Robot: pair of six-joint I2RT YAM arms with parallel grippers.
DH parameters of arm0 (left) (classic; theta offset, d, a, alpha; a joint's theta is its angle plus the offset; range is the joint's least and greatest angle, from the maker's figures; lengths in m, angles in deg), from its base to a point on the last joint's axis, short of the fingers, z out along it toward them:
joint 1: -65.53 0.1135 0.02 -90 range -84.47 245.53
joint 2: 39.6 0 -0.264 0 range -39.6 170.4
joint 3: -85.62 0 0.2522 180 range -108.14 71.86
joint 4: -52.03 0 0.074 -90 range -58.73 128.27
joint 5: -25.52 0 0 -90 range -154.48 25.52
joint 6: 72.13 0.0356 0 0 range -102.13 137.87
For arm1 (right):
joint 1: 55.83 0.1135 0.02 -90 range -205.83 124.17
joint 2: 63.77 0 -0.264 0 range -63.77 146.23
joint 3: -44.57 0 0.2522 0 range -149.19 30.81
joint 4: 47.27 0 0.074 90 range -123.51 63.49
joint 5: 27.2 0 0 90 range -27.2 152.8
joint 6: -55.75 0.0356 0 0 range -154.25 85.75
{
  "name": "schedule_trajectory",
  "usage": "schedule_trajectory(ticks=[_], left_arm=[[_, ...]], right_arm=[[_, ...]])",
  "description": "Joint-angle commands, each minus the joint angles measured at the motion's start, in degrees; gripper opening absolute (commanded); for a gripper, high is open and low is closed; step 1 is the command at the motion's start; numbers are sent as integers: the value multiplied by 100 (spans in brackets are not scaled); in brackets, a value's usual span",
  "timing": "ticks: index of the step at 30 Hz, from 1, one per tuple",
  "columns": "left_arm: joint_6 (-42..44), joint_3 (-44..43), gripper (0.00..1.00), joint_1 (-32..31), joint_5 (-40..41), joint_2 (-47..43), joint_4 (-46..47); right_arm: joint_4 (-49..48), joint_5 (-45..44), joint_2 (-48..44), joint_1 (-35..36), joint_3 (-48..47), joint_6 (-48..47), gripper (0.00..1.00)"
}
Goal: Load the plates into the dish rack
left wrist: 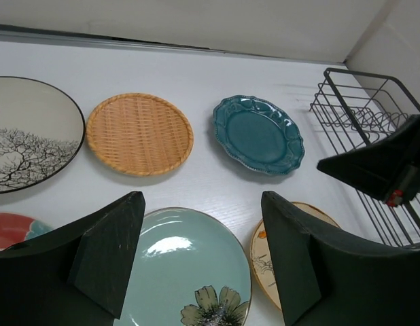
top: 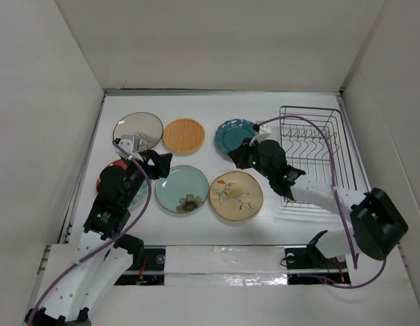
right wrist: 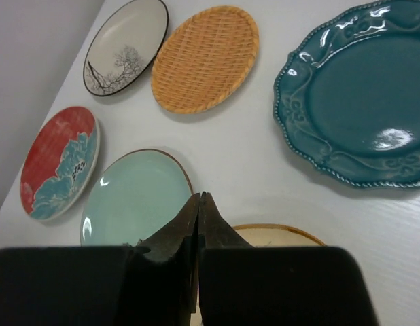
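The woven plate's teal-facing rim (top: 200, 144) (right wrist: 238, 80) is below the robot's right gripper, to the gripper's left in the top view, so the right gripper should next cross over, open its shut fingers and go down.
Six plates lie flat on the white table. The cream dark-rimmed plate (top: 138, 130), the orange woven plate (top: 183, 135) and the dark teal scalloped plate (top: 232, 134) form the back row. The red plate (top: 107, 178), the pale aqua flower plate (top: 182, 189) and the tan floral plate (top: 236, 195) form the front row. The black wire dish rack (top: 312, 153) stands at the right with no plates in it. My left gripper (top: 162, 163) is open above the aqua plate's (left wrist: 189, 272) left edge. My right gripper (top: 238, 157) is shut and empty, between the teal plate (right wrist: 359, 95) and the tan plate (right wrist: 278, 234).
White walls enclose the table on three sides. My left arm covers much of the red plate (right wrist: 57, 163). The right arm reaches across the rack's (left wrist: 359, 109) near-left corner. A purple cable loops over the rack.
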State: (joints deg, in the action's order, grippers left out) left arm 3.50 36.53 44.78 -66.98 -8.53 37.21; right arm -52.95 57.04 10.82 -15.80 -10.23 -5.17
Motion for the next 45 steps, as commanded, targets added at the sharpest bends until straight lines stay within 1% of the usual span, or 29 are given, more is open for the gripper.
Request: schedule_trajectory(ticks=[1, 2, 3, 4, 5, 6, 7, 8, 9, 10, 11, 12, 13, 14, 17, 18, 19, 20, 21, 22, 23, 25, 26, 29, 31, 33, 35, 42, 45], left_arm=[[92, -167, 66, 27, -83, -48, 124], [84, -158, 64, 27, -188, -66, 150], [75, -132, 63, 27, -285, -109, 185], [57, -114, 61, 27, -364, -119, 229], [40, -106, 58, 27, -495, -127, 307], [5, -114, 56, 27, -575, -145, 343], [-30, -114, 54, 27, -654, -162, 369], [-65, -114, 46, 27, -759, -180, 457], [-101, -79, 42, 27, -952, -276, 501], [-188, -53, 37, 27, -1032, -346, 536], [-224, -27, 21, 27, -1146, -408, 598], [-259, 17, 11, 27, -1165, -565, 607], [-338, 26, 1, 27, -1104, -628, 590], [-303, 9, 0, -68, -738, -681, 450], [-250, -97, 0, -306, -51, -813, 134], [-250, -132, 0, -472, 256, -813, 115], [-242, -158, 0, -552, 450, -813, 115], [-242, -176, 0, -631, 583, -830, -24], [-224, -176, 0, -710, 628, -865, -43], [-224, -176, 0, -780, 637, -901, -61], [-241, -167, 7, -781, 620, -953, -70], [-268, -132, 17, -781, 479, -1164, -70], [-277, -123, 25, -781, 409, -1225, -52], [-277, -79, 31, -781, 277, -1332, -17], [-294, -79, 32, -781, 277, -1288, -17], [-294, -88, 32, -781, 277, -1226, -8], [-286, -97, 32, -781, 277, -1165, -26], [-277, -97, 32, -781, 277, -1191, -26], [-259, -105, 32, -781, 277, -1182, -35]], right_arm=[[-285, 767, 512, -57, -441, 195, 0], [-897, 978, 539, -57, -336, 203, 0], [-1121, 1076, 461, -5, -170, 212, 0], [-1228, 920, 365, 83, -159, 134, 0], [-1142, 666, 277, 371, -211, 2, 0], [-1010, -93, 215, 557, -316, -164, 0], [-826, -423, 179, 724, -648, -409, 0], [-389, -713, 196, 934, -851, -447, 0], [-202, -1055, 249, 989, -1062, -421, 0], [-79, -1085, 319, 989, -1378, -299, 0], [18, -1050, 537, 989, -1529, -202, 0], [376, -1041, 652, 937, -1704, -62, 0], [475, -1024, 784, 884, -1836, 70, 0], [598, -954, 1020, 884, -2029, 115, 0], [872, -1374, 1347, 945, -2399, 624, 0], [889, -1584, 1600, 1006, -2452, 799, 0], [933, -1612, 1751, 1007, -2531, 975, 21], [1055, -1682, 2057, 1007, -2724, 1290, 37], [1126, -1744, 2216, 1007, -2830, 1458, 50], [1222, -1770, 2392, 1007, -2961, 1599, 66], [1328, -1823, 2559, 1059, -3093, 1870, 68], [1566, -2008, 3032, 1059, -3383, 2162, 68], [1584, -2008, 3175, 1059, -3454, 2459, 68], [1496, -2044, 3632, 1059, -3604, 3039, 66], [1461, -2052, 3826, 1007, -3674, 3366, 61], [1312, -2078, 4072, 1007, -3701, 3744, 58], [1215, -1974, 4352, 884, -3771, 4112, 52], [925, -1807, 5134, 665, -4087, 4764, 49], [557, -1744, 5303, 524, -4035, 5106, 46]])
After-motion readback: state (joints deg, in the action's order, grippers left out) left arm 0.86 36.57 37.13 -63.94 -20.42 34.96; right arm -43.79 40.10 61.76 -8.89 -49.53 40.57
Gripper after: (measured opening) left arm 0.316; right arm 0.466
